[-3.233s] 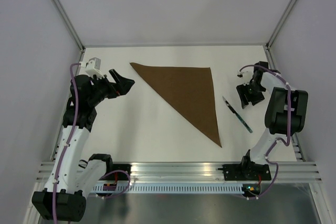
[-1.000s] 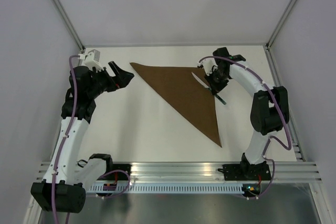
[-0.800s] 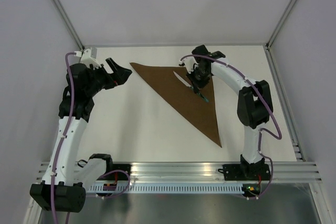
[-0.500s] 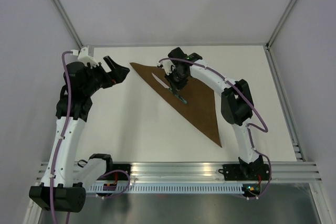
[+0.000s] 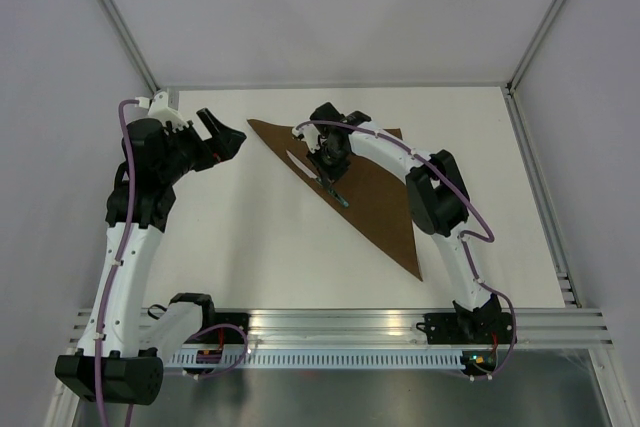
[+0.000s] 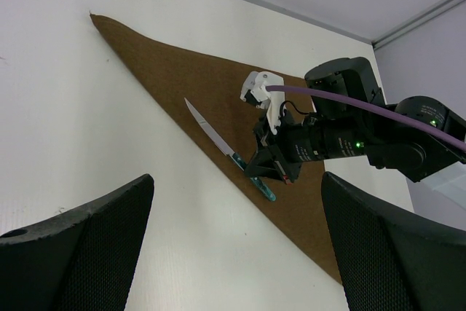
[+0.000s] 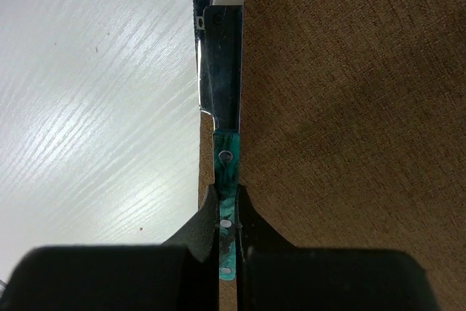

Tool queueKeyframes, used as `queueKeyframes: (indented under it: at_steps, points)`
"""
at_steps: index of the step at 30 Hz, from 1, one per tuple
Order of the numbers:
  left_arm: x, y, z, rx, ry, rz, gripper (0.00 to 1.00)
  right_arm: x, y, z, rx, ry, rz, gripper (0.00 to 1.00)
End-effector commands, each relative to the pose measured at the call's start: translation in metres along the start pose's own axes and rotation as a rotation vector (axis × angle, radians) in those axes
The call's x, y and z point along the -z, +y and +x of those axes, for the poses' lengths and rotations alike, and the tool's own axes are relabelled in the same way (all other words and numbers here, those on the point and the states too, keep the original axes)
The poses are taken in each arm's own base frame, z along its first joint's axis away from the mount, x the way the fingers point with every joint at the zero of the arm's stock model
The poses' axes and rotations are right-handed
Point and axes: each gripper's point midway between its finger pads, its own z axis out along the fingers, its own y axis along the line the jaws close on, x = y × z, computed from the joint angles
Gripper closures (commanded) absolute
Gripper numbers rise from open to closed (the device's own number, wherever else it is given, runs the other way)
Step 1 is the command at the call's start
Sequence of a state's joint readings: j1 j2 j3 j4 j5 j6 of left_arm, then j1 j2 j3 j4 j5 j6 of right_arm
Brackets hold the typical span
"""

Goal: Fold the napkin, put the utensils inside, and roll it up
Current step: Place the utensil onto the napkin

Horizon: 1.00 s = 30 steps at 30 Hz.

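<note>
The knife's blade runs along the napkin's edge, and cloth just inside the napkin's diagonal edge [image 7: 255, 169] is below, so my right gripper will next move gently toward the napkin's middle and go down to release.
The dark brown napkin [image 5: 365, 175] lies as a flat triangle in the middle of the table, also in the left wrist view [image 6: 175, 71] and filling the right of the right wrist view [image 7: 349, 107]. My right gripper [image 5: 329, 159] is shut on the teal handle of the knife [image 7: 226, 169]. It holds the knife [image 5: 318, 176] low along the napkin's left diagonal edge, silver blade pointing to the far left. I cannot tell whether it touches the cloth. My left gripper [image 5: 226, 138] hovers open and empty beside the napkin's far-left corner; from it I see the knife [image 6: 215, 138] and right gripper [image 6: 271, 167].
White table [image 5: 260, 237] all round the napkin. Grey walls and an aluminium frame [image 5: 130, 47] close the back and sides. A rail [image 5: 330, 325] with both arm bases runs along the near edge.
The right arm took the knife from the table right of the napkin and carried it left across the cloth to the diagonal edge. The left gripper stays open, shifted slightly back.
</note>
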<state>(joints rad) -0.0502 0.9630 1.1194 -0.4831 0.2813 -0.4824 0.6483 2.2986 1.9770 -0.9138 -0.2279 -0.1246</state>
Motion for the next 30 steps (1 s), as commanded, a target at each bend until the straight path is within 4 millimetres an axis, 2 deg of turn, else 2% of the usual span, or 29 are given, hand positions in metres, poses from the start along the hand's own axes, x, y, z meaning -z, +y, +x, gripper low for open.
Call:
queueKeyframes:
  at_steps: [1, 20, 30]
  points:
    - [0.006, -0.005, -0.009, -0.019, -0.022, 0.006, 0.00, 0.005, -0.006, 0.003, -0.090, 0.012, 0.066, 1.00]
    - [0.001, 0.001, -0.001, -0.027, -0.002, -0.004, 0.00, -0.026, -0.013, 0.021, -0.111, 0.081, 0.076, 0.99]
    - [-0.001, 0.003, 0.000, -0.029, -0.002, -0.011, 0.00, -0.027, -0.016, 0.022, -0.104, 0.082, 0.085, 1.00]
